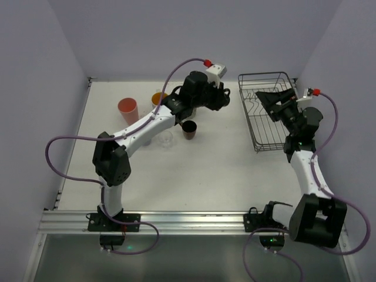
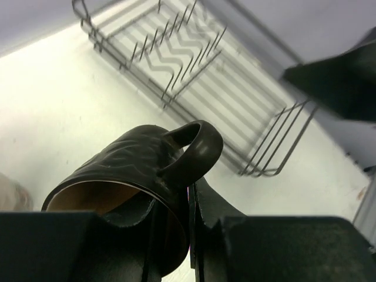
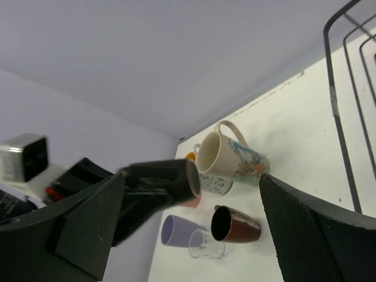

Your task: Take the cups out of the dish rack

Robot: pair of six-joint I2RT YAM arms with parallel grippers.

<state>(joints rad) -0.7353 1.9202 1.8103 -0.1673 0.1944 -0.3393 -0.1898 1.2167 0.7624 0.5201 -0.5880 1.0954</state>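
The mug in my left gripper goes down next, and its rim is released on the free spot (image 1: 212,131) beside the second brown mug, since bare tabletop lies below.
My left gripper (image 1: 214,97) is shut on the rim of a dark brown mug (image 2: 132,161), one finger inside and one outside, and holds it tilted in the air left of the dish rack (image 1: 265,138). The held mug also shows in the right wrist view (image 3: 167,183). The black wire rack looks empty (image 2: 194,64). My right gripper (image 1: 265,103) is open and empty above the rack. On the table stand a salmon-red tumbler (image 1: 127,109), the orange-inside dotted mug (image 1: 158,98), a second dark brown mug (image 1: 189,129) and a clear glass (image 1: 166,139). A cream mug (image 3: 232,157) shows in the right wrist view.
The right wrist view also shows a pale lilac cup (image 3: 176,229) beside the glass (image 3: 205,244) and the brown mug (image 3: 235,224). The rack's rim (image 3: 335,111) is at its right edge. Walls close the table at the back and sides.
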